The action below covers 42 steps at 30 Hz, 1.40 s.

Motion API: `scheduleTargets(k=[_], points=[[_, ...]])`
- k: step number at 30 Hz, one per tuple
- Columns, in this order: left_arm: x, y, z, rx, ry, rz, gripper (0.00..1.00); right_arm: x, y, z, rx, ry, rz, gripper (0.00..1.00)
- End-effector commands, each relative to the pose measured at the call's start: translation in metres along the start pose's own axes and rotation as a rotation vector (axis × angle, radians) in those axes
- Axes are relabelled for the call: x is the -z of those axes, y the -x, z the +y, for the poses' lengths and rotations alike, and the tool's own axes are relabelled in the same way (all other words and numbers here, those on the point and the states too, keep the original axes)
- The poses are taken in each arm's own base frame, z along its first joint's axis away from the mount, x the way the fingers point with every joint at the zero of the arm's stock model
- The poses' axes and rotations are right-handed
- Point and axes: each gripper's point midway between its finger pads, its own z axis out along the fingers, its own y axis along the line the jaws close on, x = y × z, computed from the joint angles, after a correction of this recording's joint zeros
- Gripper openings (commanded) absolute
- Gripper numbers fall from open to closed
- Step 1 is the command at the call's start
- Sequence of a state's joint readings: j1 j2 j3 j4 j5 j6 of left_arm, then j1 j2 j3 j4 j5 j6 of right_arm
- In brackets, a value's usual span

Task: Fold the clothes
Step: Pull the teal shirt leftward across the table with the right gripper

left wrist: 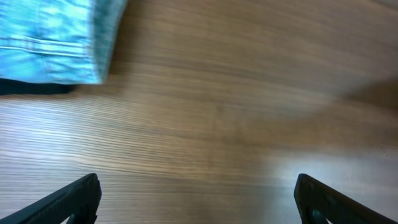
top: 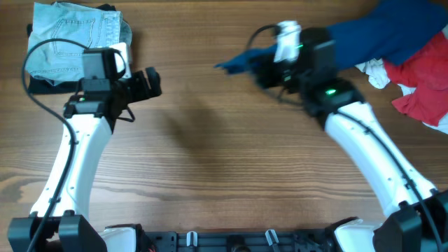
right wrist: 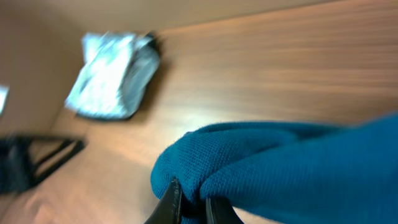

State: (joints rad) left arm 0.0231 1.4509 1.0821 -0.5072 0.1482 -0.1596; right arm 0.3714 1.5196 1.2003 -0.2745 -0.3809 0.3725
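The right gripper draws the shirt's fold toward the denim garment next, then releases. The shirt (top: 392,31) still lies bunched.
The dark blue shirt (top: 392,31) lies bunched at the table's far right and stretches left toward the middle. My right gripper (top: 260,64) is shut on a fold of the shirt and holds it above the wood. In the right wrist view the blue knit cloth (right wrist: 273,162) is pinched between the two fingers (right wrist: 191,202). My left gripper (top: 150,82) is open and empty over bare wood at the left; its two fingers (left wrist: 198,198) show wide apart in the left wrist view.
A folded pale denim garment (top: 77,31) lies at the far left corner; it also shows in the left wrist view (left wrist: 53,40) and the right wrist view (right wrist: 112,84). A red cloth (top: 423,80) and a white cloth (top: 374,70) lie at the right edge.
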Motion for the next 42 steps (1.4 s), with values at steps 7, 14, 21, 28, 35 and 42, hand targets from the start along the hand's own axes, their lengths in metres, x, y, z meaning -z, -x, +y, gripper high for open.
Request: scheduleTargets(k=[7,14,21,28,35,42], points=[[0.017,0.018,0.041,0.098,0.058,-0.046,1.00,-0.006,-0.050,0.145,0.182,0.259,0.052,0.04],[0.018,0.018,0.046,0.108,0.067,-0.045,1.00,-0.006,-0.046,0.168,0.207,0.284,-0.012,0.04],[0.019,0.019,0.054,0.109,0.111,-0.053,1.00,-0.029,-0.050,0.163,0.182,0.280,-0.007,0.04],[0.021,0.021,0.068,0.110,0.195,-0.069,1.00,-0.058,-0.048,0.148,0.170,0.243,-0.032,0.04],[0.022,0.021,0.071,0.111,0.215,-0.072,1.00,-0.092,0.005,0.102,0.285,-0.018,-0.338,0.18],[0.023,0.014,0.076,0.114,0.240,-0.045,1.00,-0.063,0.032,0.099,0.280,-0.035,-0.386,1.00]])
